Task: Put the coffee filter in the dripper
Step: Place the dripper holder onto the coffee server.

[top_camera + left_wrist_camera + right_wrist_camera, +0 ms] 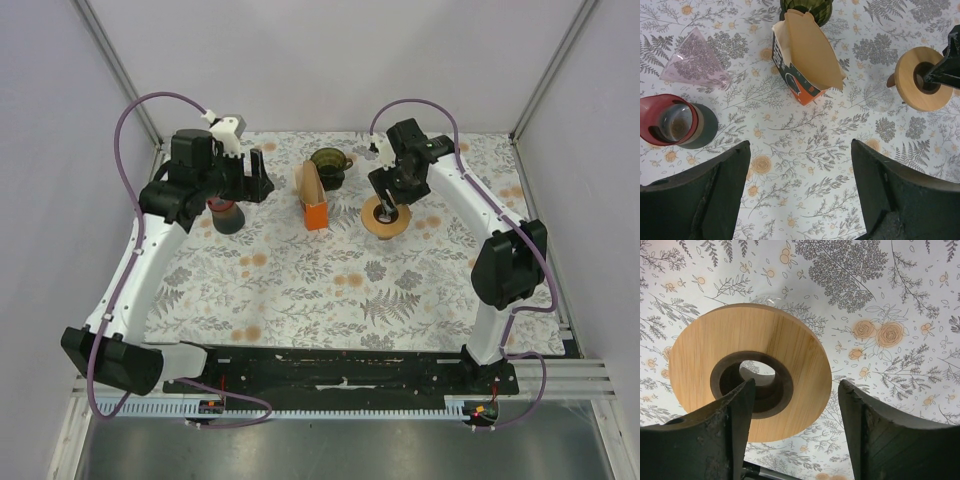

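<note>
The pink glass cone is outward and below, so the robot's left gripper has to reach outward toward the cone, turn and go down onto its wide rim [685, 46], which is thin enough to pinch.
Brown paper coffee filters [807, 47] stand upright in an orange and black box [800, 87], also in the top view [313, 197]. A pink glass cone [695, 62] lies on its side to the left of the box. A wooden ring with a dark central hole [755, 355] sits raised above the cloth to the right [386, 222] [920, 80]. My right gripper [388, 205] [796, 387] is open just above the ring, one finger over the hole and the other outside the rim. My left gripper [260, 180] [800, 150] is open and empty, above bare cloth short of the box.
A red-rimmed dark cup [670, 120] [226, 213] stands at the left under my left arm. A green glass cup [328, 165] [807, 7] stands behind the filter box. The floral cloth [300, 290] covers the table between the white walls.
</note>
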Robot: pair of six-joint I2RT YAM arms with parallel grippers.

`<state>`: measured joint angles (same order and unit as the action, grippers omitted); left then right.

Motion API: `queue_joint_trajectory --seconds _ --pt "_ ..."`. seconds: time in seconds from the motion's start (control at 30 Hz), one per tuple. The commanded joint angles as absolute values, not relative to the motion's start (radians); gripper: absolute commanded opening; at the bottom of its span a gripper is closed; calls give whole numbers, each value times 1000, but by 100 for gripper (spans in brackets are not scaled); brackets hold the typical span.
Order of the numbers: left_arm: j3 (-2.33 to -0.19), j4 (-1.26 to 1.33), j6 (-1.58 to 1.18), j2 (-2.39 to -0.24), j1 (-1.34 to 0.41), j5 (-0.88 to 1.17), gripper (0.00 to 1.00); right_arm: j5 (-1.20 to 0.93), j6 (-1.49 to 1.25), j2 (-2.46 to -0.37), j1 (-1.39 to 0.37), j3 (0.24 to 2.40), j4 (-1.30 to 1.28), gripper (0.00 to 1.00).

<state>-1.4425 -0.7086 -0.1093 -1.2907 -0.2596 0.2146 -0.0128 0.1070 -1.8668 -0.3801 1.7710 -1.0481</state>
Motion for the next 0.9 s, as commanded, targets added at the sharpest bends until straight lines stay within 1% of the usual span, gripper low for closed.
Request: queue_joint_trajectory --seconds 0.0,0.1,0.17,0.3,0.33,0.43,0.53,0.57,0.63,0.67,0.7,0.77,0.87 --pt "-1453 -672 -87 -1285 -259 163 86 -34 109 -1839 -377 1818 -1037 75" --pt "-1564 -660 -83 -1345 -259 45 87 -32 110 -1809 -376 1841 -1037 80" --pt "-1658 -666 -81 -1425 -259 2 85 -22 110 -1784 -376 1856 -1037 86" --pt "-1758 -658 -161 -1566 -259 -93 66 15 100 -1732 -376 1865 -1023 87" --pt "-1776 -654 -178 -1610 -258 -118 65 24 98 -1717 -376 1858 -1016 87" --pt "-1853 -634 -169 -1745 -245 -156 65 41 100 -1684 -376 1827 -1005 87" --pt "-1949 -603 -65 -1883 -224 -118 67 49 110 -1658 -376 1787 -1003 87" --pt "-2012 -627 -36 -1937 -212 -94 67 58 112 -1649 -376 1772 -1005 87" --pt "-2129 -679 39 -2024 -177 -5 71 83 104 -1632 -374 1741 -1003 87" --pt "-2188 -701 72 -2061 -155 100 72 90 98 -1625 -374 1724 -1005 87" --pt "-2221 -712 102 -2101 -137 156 74 91 94 -1623 -376 1711 -1005 87" --pt "-2301 -741 159 -2170 -106 186 77 83 84 -1620 -374 1689 -1003 88" --pt "-2397 -805 273 -2267 -92 192 79 78 80 -1615 -376 1672 -1005 88"
